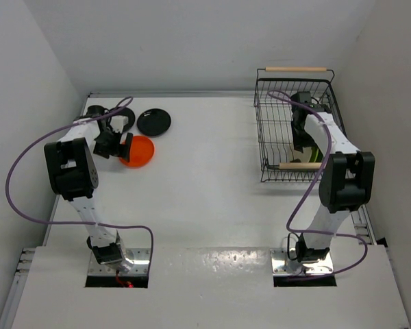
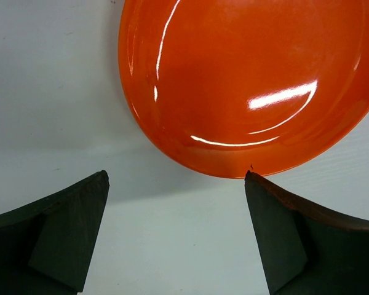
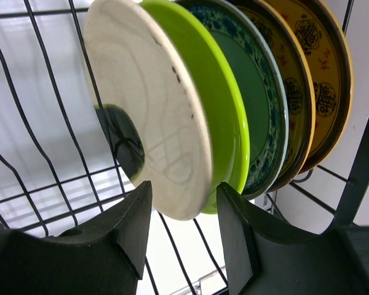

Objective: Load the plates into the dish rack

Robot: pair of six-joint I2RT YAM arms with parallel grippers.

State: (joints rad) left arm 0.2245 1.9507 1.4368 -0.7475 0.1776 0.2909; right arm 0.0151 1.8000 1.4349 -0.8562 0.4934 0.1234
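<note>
The facing rim of the orange-red plate is not between my left gripper's fingers yet. My left gripper should next move gently toward the orange-red plate [image 1: 138, 151] and take the plate's rim between its open fingers.
An orange-red plate [image 1: 138, 151] lies flat on the table at the left; in the left wrist view it [image 2: 246, 80] fills the top. My left gripper [image 1: 116, 145] [image 2: 177, 178] is open at its near rim, and the right fingertip [image 2: 258, 184] touches the rim. A black plate [image 1: 154, 122] lies behind it, and another black plate [image 1: 97, 110] is partly hidden by my left arm. My right gripper [image 1: 303, 142] [image 3: 184, 184] is open inside the dish rack [image 1: 260, 123], with its fingers on either side of the lower edge of the cream plate [image 3: 147, 110]. Behind that plate stand the lime green plate [image 3: 224, 117], the dark green plate [image 3: 258, 104] and two brown-gold plates [image 3: 320, 80].
The rack's wooden handles are at its far end [image 1: 296, 68] and near end [image 1: 298, 165]. Its black wires [image 3: 49, 153] surround my right gripper. White walls stand close on the left, back and right. Purple cables loop off both arms.
</note>
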